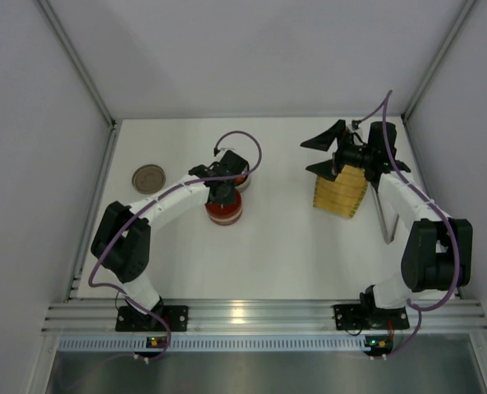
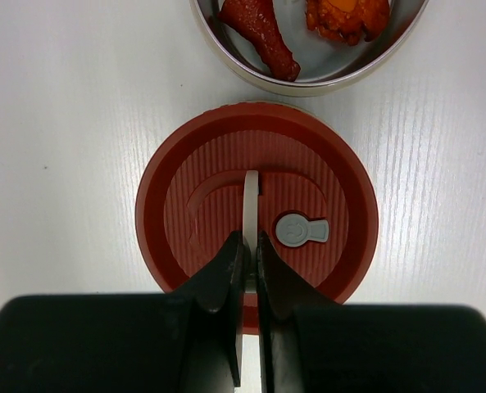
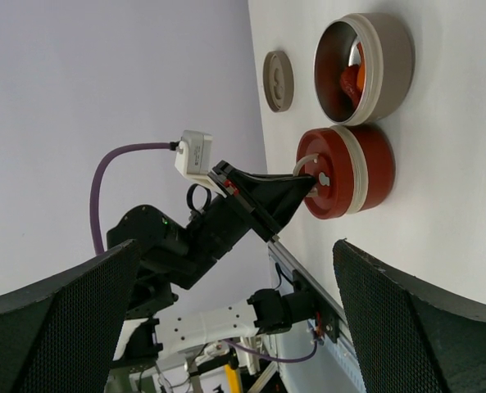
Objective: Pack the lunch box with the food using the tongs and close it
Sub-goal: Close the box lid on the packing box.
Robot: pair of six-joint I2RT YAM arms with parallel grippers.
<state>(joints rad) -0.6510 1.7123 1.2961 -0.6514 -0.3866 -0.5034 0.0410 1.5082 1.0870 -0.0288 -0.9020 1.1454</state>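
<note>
My left gripper should next turn as it moves back to the bare tabletop by the rail and let go of the handle, since the red-lidded level (image 1: pixel 224 210) crowds the open steel level.
The lunch box stands in two round parts. A red-lidded tier (image 1: pixel 224 210) (image 3: pixel 347 170) sits nearest the arms. Just behind it, an open steel tier (image 2: pixel 308 75) (image 3: pixel 364 65) holds the food: a red drumstick-shaped piece (image 2: pixel 261 34) and an orange piece (image 2: pixel 346 16). My left gripper (image 2: pixel 249 242) (image 1: pixel 224 194) is shut on the pale arched handle (image 2: pixel 251 196) of the red lid. The tongs (image 1: pixel 384 220) lie on the table right of a yellow woven tray (image 1: pixel 340 191). My right gripper (image 1: pixel 323 156) hangs open above the tray's far end, holding nothing.
A flat grey-brown round lid (image 1: pixel 149 178) (image 3: pixel 277 80) lies on the table at the far left. White walls enclose the table on three sides. An aluminium rail (image 1: pixel 259 316) carries both arm bases along the near edge.
</note>
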